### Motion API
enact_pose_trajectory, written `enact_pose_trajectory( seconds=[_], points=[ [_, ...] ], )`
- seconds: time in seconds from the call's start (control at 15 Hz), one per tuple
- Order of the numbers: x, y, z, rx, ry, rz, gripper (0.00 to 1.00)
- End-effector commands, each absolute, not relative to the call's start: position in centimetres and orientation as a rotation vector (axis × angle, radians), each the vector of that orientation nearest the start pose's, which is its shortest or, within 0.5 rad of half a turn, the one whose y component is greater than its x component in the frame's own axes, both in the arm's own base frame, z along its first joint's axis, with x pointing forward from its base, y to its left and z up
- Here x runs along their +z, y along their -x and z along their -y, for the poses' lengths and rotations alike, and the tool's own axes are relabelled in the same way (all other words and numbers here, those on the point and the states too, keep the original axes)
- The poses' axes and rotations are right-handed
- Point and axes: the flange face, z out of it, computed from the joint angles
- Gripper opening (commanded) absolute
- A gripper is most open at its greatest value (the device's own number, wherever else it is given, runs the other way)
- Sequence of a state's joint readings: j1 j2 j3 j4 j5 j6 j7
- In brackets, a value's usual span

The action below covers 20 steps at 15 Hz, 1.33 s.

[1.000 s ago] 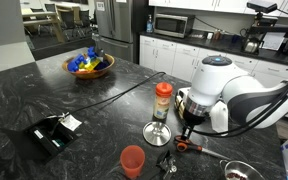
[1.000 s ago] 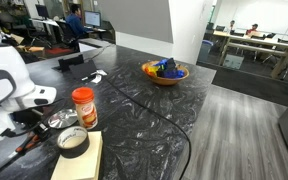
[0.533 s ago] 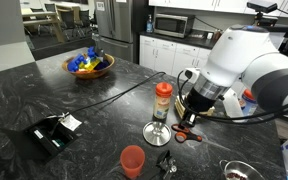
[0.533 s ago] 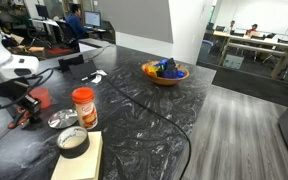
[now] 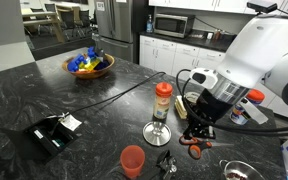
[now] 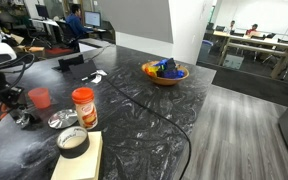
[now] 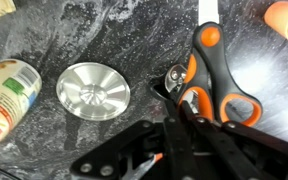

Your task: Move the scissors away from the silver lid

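I will next move my gripper to the right in the wrist view, away from the lid and down, and let go of the scissors [image 5: 194, 151], because open counter is below on that side.
The silver lid [image 5: 158, 131] lies flat on the dark counter, knob up; it also shows in the wrist view [image 7: 94, 91] and in an exterior view [image 6: 62, 118]. My gripper [image 5: 196, 138] hangs to the right of the lid, above the counter, shut on the scissors [image 5: 194, 151], whose orange-red handles dangle under it. In the wrist view the gripper [image 7: 189, 115] grips one handle loop of the scissors [image 7: 209, 38], and the blades point away to the top edge. The scissors are beside the lid and apart from it.
An orange-lidded coffee creamer bottle [image 5: 163, 100] stands behind the lid. A red cup [image 5: 132, 160] and a dark can opener [image 5: 166, 162] sit in front. A bowl [image 5: 89, 66], a black device [image 5: 52, 134], a cable and a tape roll [image 6: 72, 140] are also on the counter.
My gripper has risen from the counter with the scissors in it and carried them sideways away from the lid. The lid, bottle and cup have not moved.
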State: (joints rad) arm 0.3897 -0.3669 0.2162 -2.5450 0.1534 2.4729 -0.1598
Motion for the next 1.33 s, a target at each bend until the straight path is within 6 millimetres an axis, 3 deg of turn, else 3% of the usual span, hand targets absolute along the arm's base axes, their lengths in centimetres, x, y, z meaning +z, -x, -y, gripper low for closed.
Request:
enact_pose_trajectory(
  seconds=[0.0, 0.2, 0.4, 0.8, 1.0, 1.27],
  points=[
    [43.9, -35.0, -26.5, -0.476, 2.712, 1.231, 0.02],
    [45.9, -33.5, -29.4, -0.528, 2.576, 1.451, 0.02],
    [46.5, -31.7, -32.7, -0.539, 2.436, 1.581, 0.02],
    [45.8, -27.0, -39.2, -0.436, 2.213, 1.683, 0.02],
    [46.7, -24.5, -42.0, -0.451, 2.052, 1.76, 0.02],
    [46.6, -21.7, -44.1, -0.42, 1.904, 1.806, 0.02]
  ],
)
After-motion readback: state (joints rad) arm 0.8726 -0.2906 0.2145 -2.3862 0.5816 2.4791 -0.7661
